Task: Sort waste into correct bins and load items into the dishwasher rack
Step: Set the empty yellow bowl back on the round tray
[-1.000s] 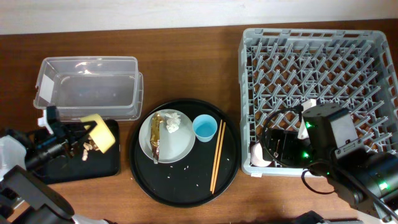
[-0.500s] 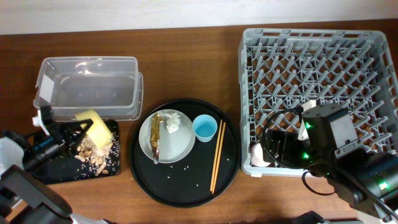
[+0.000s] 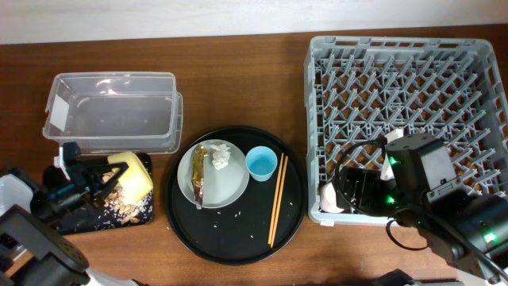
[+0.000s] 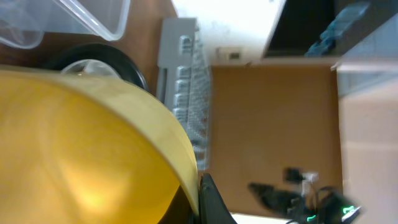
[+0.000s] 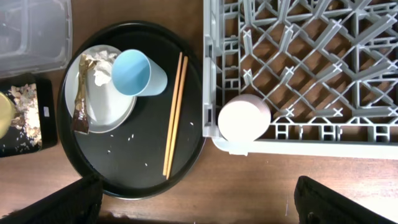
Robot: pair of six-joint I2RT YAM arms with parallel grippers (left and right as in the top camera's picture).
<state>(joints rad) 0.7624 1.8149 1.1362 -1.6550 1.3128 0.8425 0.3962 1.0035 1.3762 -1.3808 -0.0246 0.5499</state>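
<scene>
The bowl (image 3: 135,173) in the robot's left gripper should next go across to the round black tray's bare front (image 3: 226,232), to the right in the overhead view. The left gripper should then lower the bowl and release it.
My left gripper (image 3: 111,175) is shut on the rim of the yellow bowl (image 3: 135,173), holding it tilted over the shallow black rectangular tray (image 3: 71,218). Brownish food scraps (image 3: 121,208) lie in that tray. The bowl fills the lower left part of the left wrist view (image 4: 81,137). The pale plate (image 3: 226,184) holds the golden-brown wrapper (image 3: 200,175) and the white tissue (image 3: 221,156); the light-blue cup (image 3: 262,163) stands beside it. The pink cup (image 5: 244,121) lies in the front left corner of the grey rack (image 3: 413,71). My right gripper (image 5: 199,205) is open and empty, above the table's front edge.
The clear tub (image 3: 111,111) stands behind the black rectangular tray, with nothing in it. The large round black tray (image 3: 238,234) carries the plate, the blue cup, a pair of wooden chopsticks (image 3: 276,199) and a few crumbs.
The food scraps have dropped from the yellow bowl into the black rectangular tray. My left gripper has turned the bowl and shifted it slightly right. The right arm has not moved.
</scene>
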